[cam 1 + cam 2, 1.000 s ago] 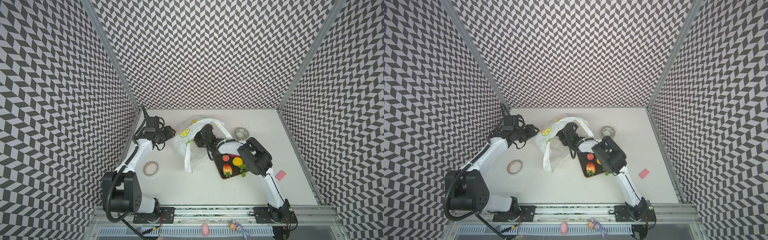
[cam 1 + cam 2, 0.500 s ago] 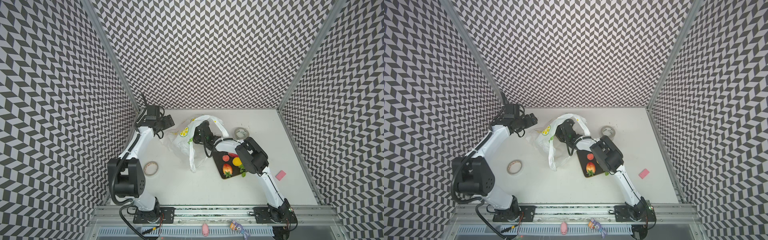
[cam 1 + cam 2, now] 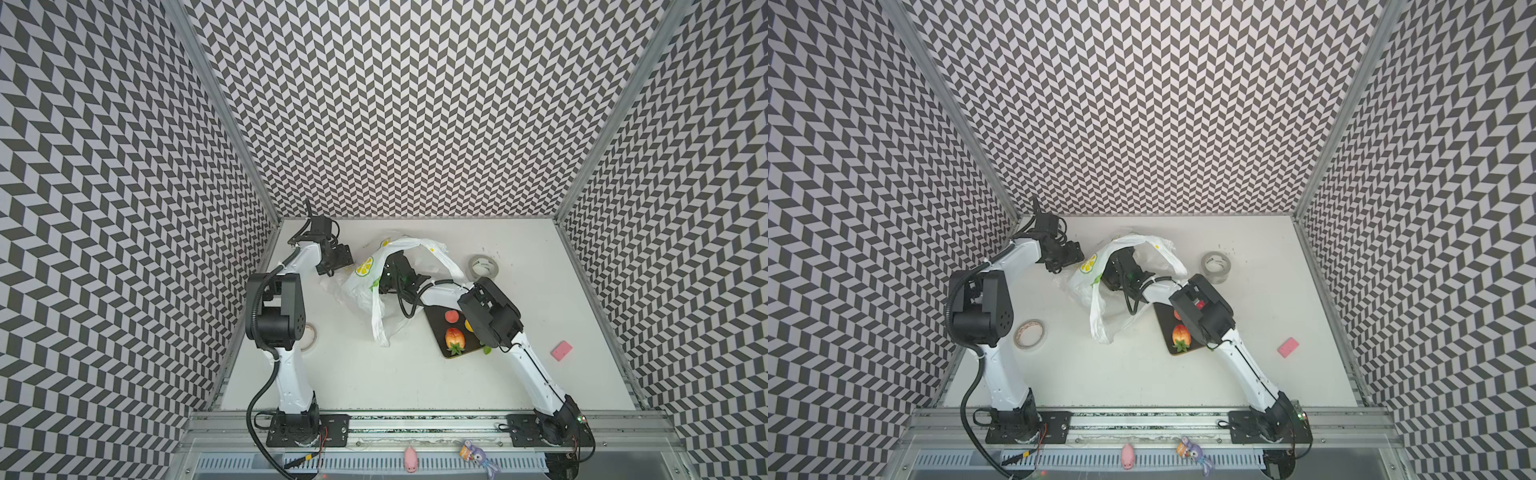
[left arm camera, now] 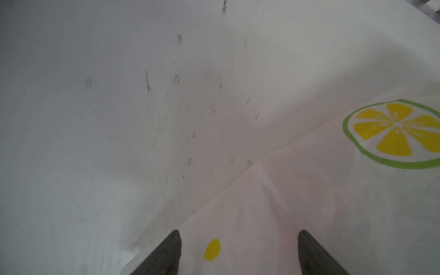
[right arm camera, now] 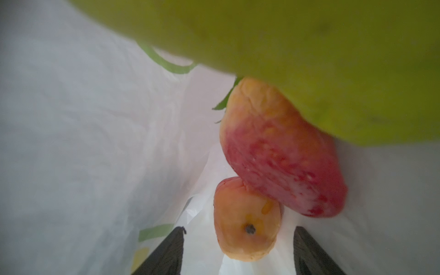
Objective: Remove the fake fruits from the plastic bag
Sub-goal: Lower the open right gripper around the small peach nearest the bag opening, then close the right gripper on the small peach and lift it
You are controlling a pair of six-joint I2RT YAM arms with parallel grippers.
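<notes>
My right gripper moves deeper into the bag next and closes its fingers around the small orange peach [image 5: 247, 223], since a gap shows on each side.
The white lemon-print plastic bag [image 3: 361, 286] [image 3: 1088, 286] lies mid-table in both top views. My right gripper [image 3: 390, 276] [image 3: 1115, 272] reaches into its mouth. Inside, the right wrist view shows a green pear [image 5: 309, 59], a red-yellow strawberry [image 5: 281, 154] and a small orange peach [image 5: 247, 223]. The peach lies between the open right gripper's [image 5: 239, 232] fingers, with a gap on each side. My left gripper [image 3: 345, 257] [image 4: 239, 234] stands open over the bag's [image 4: 309, 202] left edge. More fruits, a strawberry [image 3: 454, 338] among them, lie on the dark tray [image 3: 434, 322].
A grey tape roll [image 3: 483, 266] stands behind the right arm. A beige tape roll [image 3: 1030, 333] lies by the left arm's base side. A pink block [image 3: 561, 350] sits at the right. Patterned walls close in the table on three sides.
My left gripper has moved back toward the far wall, staying at the bag's left edge, its elbow now raised. My right gripper inside the bag has shifted slightly left.
</notes>
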